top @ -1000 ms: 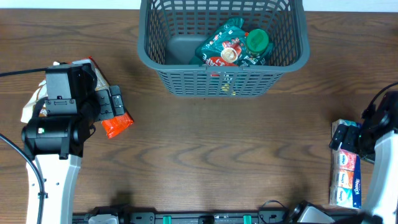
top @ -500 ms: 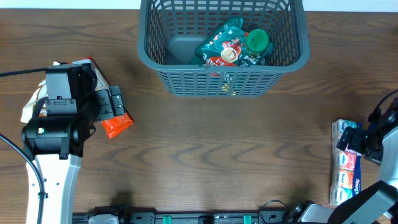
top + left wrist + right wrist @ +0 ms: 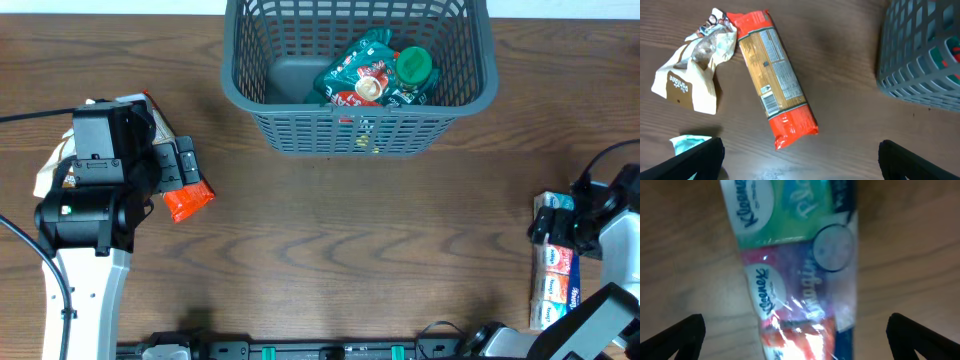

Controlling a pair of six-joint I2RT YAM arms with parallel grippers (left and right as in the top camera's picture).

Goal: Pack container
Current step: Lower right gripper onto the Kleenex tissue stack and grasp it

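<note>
I will lower my right gripper down over the purple section of the Kleenex tissue pack and close, since its open fingers already are lined up with both long sides of the pack.
The dark grey container point(image 3: 300, 125) stands at the far middle of the table, its corner also showing in the left wrist view point(image 3: 920, 60). Inside lie green snack packets point(image 3: 375, 72). An orange-red packet point(image 3: 775, 85) and a crumpled beige packet point(image 3: 690, 70) lie at the left. My left gripper point(image 3: 800, 165) hovers open just short of the orange packet's end point(image 3: 188, 201). At the right edge lies a Kleenex tissue pack point(image 3: 558, 285). My right gripper point(image 3: 800, 340) is open above the pack point(image 3: 790, 245), one finger on each side, nothing gripped.
A teal wrapper point(image 3: 687, 142) peeks out by my left finger. The left arm's body point(image 3: 95, 200) hides part of the packets from overhead. The table's right edge runs close to the tissue pack.
My right arm has come down toward the tissue pack, shifting a little sideways. The left arm and the packets have stayed still.
</note>
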